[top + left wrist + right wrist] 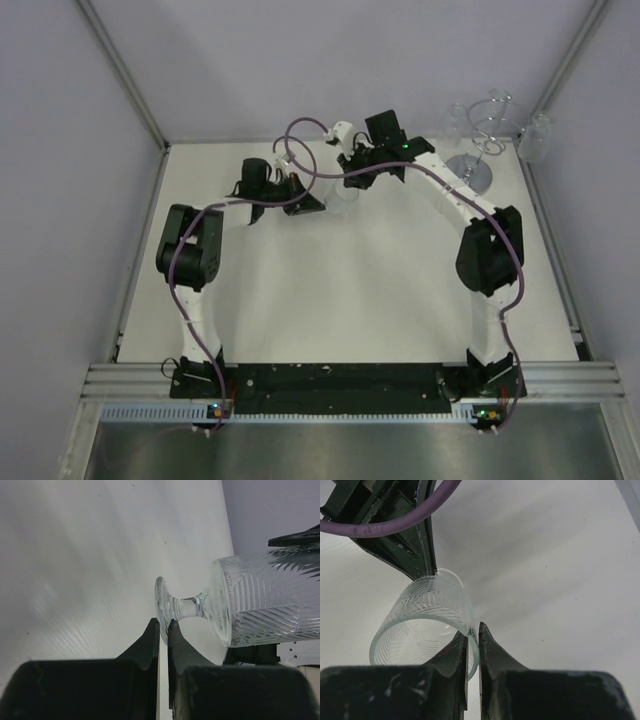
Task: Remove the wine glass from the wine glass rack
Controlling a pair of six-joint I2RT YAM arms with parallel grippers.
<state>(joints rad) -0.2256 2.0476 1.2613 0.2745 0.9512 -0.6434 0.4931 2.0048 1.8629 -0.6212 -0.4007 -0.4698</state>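
The wine glass is upright in the air, so it goes lower in my right gripper next. Then the glass's foot (pixel 162 605) goes onto the table.
A clear cut-pattern wine glass (pixel 340 196) hangs upright between my two grippers above the table, left of the wine glass rack (pixel 484 140). My left gripper (pixel 312 200) is shut on the rim of the glass's foot (pixel 162 605), with the bowl (pixel 265 605) above it. My right gripper (pixel 356 182) is shut on the wall of the bowl at its open mouth (pixel 425 622), one finger inside and one outside. The left gripper's fingers (pixel 412 547) show behind the glass in the right wrist view.
The rack's round shiny base (pixel 470 172) stands at the back right corner. Clear glasses hang on it, one on the left (pixel 455 118) and one on the right (pixel 536 136). Grey walls close in the back and both sides. A purple cable (pixel 385 527) runs by the left gripper.
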